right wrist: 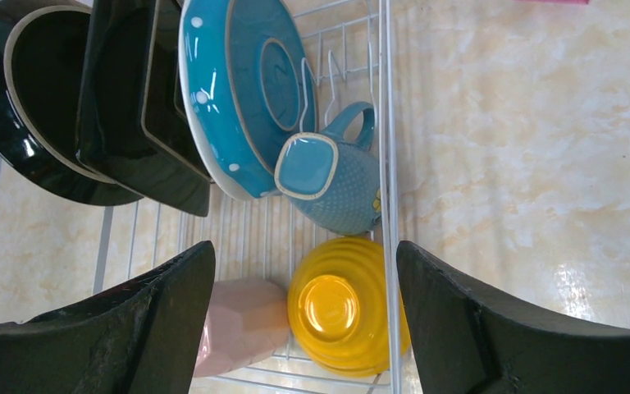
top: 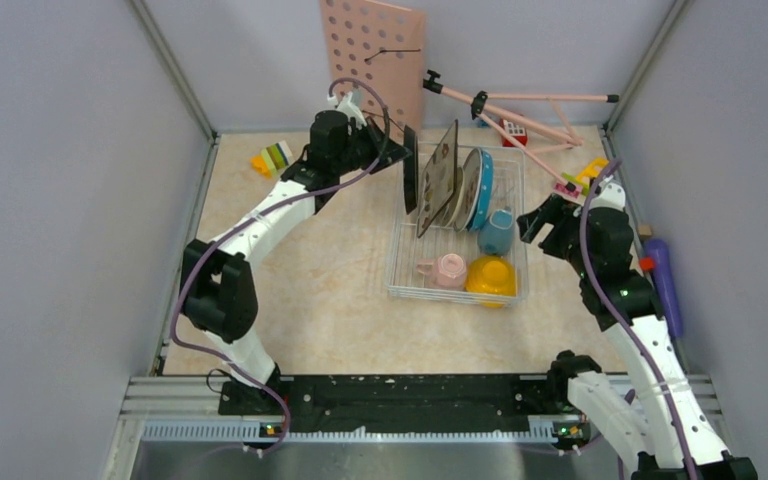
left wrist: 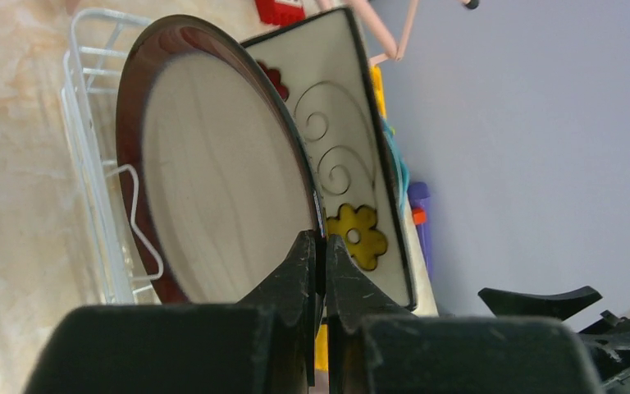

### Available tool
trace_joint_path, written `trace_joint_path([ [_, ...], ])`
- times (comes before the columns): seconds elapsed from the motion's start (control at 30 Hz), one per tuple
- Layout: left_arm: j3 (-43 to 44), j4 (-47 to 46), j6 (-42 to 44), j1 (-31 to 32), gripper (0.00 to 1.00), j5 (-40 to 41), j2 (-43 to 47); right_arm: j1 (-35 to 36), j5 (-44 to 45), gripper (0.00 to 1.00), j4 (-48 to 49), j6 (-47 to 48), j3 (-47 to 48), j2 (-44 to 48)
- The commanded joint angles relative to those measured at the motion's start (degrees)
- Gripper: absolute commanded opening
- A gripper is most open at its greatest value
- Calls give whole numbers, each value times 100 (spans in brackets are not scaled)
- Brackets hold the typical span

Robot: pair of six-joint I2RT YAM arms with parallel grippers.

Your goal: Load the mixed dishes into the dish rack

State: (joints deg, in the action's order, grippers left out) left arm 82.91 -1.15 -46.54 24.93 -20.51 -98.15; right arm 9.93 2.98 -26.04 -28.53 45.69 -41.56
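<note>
The brown-rimmed plate's rim lines up with the gap by the dish rack's wire prong point(left wrist: 152, 261), so my left gripper will lower this upright plate beside the floral plate next.
The white wire dish rack point(top: 400, 285) holds upright plates, the square floral plate point(top: 438, 180) and the blue polka-dot plate point(top: 481, 190) among them. It also holds the blue-grey mug point(top: 497, 232), the pink cup point(top: 447, 269) and the yellow bowl point(top: 490, 277). My left gripper point(top: 401, 152) is shut on the rim of the brown-rimmed plate point(left wrist: 213, 172), held upright on edge at the rack's left side next to the floral plate point(left wrist: 353, 156). My right gripper point(top: 538, 218) is open and empty beside the rack's right side, above the bowl point(right wrist: 344, 308) and cup point(right wrist: 242, 324).
A pink pegboard point(top: 375, 55) leans on the back wall. A pink rod frame point(top: 520, 110) lies at the back right. Toy blocks point(top: 273, 158) sit at the back left and more point(top: 513, 132) behind the rack. A purple object point(top: 665, 275) lies by the right wall.
</note>
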Motion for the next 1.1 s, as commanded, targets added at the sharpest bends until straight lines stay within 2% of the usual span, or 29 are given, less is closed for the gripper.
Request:
trace_joint_path([
  [0.0, -201, -1299, 51, -23, 0, -91, 79, -61, 22, 80, 169, 32, -60, 103],
  [0.2, -455, -1254, 197, -23, 2, -244, -109, -60, 11, 80, 154, 19, -91, 118],
  [0.23, -451, -1168, 242, -23, 12, -262, -143, -59, -5, 80, 155, 1, -95, 119],
  [0.3, -375, -867, 284, -23, 47, -217, -182, -62, -32, 81, 155, -10, -98, 122],
  [0.37, -354, -733, 306, -23, 69, -173, -146, -57, -39, 82, 131, -19, -92, 125],
  [0.47, -358, -712, 343, -23, 82, -138, 18, -60, 12, 83, 143, -10, -142, 152],
  [0.73, -360, -190, 823, -23, 98, 212, 691, -59, 40, 83, 160, 143, -166, 213],
  [0.93, -113, 626, 1393, -30, 99, 717, 1338, -61, 310, 83, 289, 619, -257, 569],
  [1.07, -435, 896, 1630, -70, 99, 1270, 2123, -55, 822, 83, 511, 1166, -627, 897],
])
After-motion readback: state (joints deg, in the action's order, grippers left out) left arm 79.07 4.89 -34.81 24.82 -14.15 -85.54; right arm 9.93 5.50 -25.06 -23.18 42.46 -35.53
